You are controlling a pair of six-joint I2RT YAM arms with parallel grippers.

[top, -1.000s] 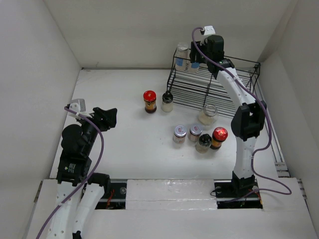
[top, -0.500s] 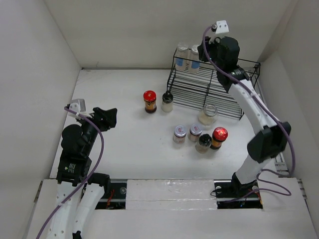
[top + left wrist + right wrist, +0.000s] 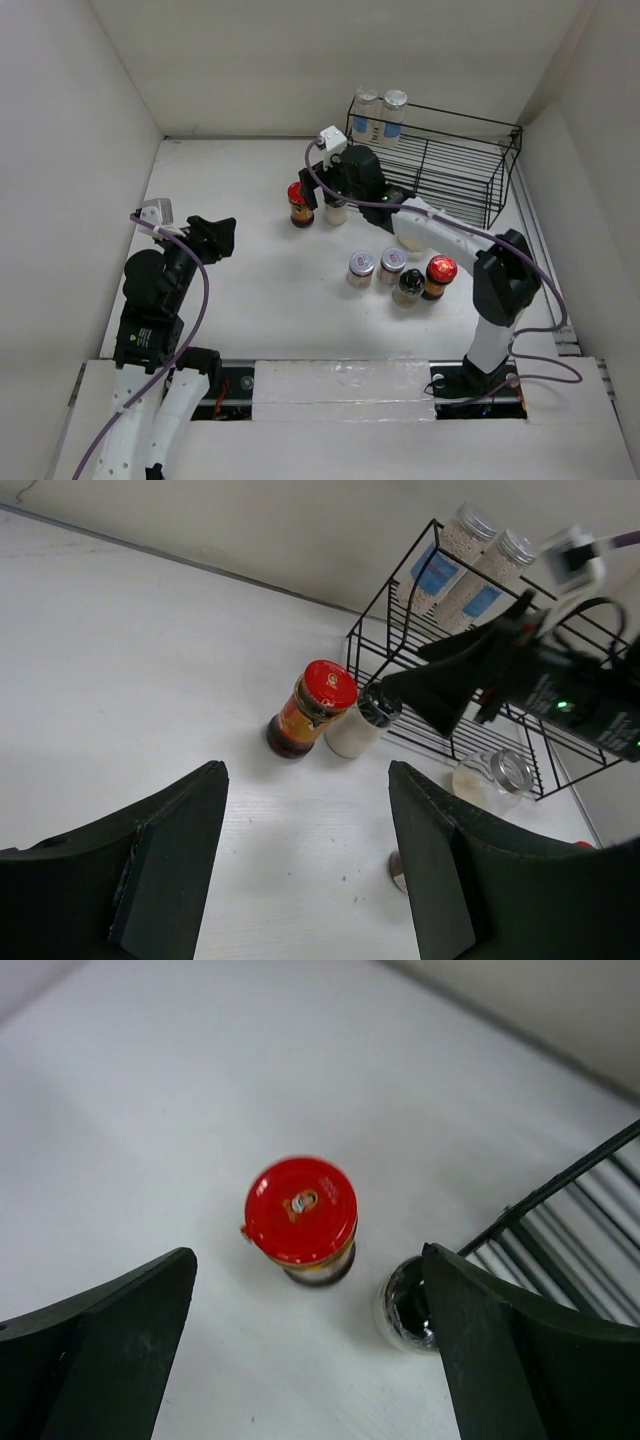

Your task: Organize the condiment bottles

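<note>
The brown jar stands below my right gripper's open fingers, so next I will move that gripper to the left in the top view and down around the red lid (image 3: 295,191) (image 3: 301,1208).
My right gripper (image 3: 318,192) (image 3: 308,1252) hangs open over a red-lidded brown jar (image 3: 300,204) (image 3: 301,1216) and a black-capped pale jar (image 3: 336,210) (image 3: 407,1305); the red lid is still below and beyond its fingertips, untouched. Two silver-lidded, blue-labelled bottles (image 3: 379,116) (image 3: 470,560) stand in the back left corner of the black wire rack (image 3: 455,165). Several more jars cluster on the table: two silver-lidded (image 3: 374,267), one black-capped (image 3: 408,287), one red-lidded (image 3: 439,274). My left gripper (image 3: 214,236) (image 3: 305,772) is open and empty at the left, well clear of them.
A clear silver-lidded jar (image 3: 492,777) stands in front of the rack, mostly hidden under my right arm in the top view. White walls enclose the table on three sides. The rack's front part holds nothing.
My right arm has left the rack's back corner and swung forward and left to above the red-lidded jar. Its jaws have opened wide. The left arm has not moved.
</note>
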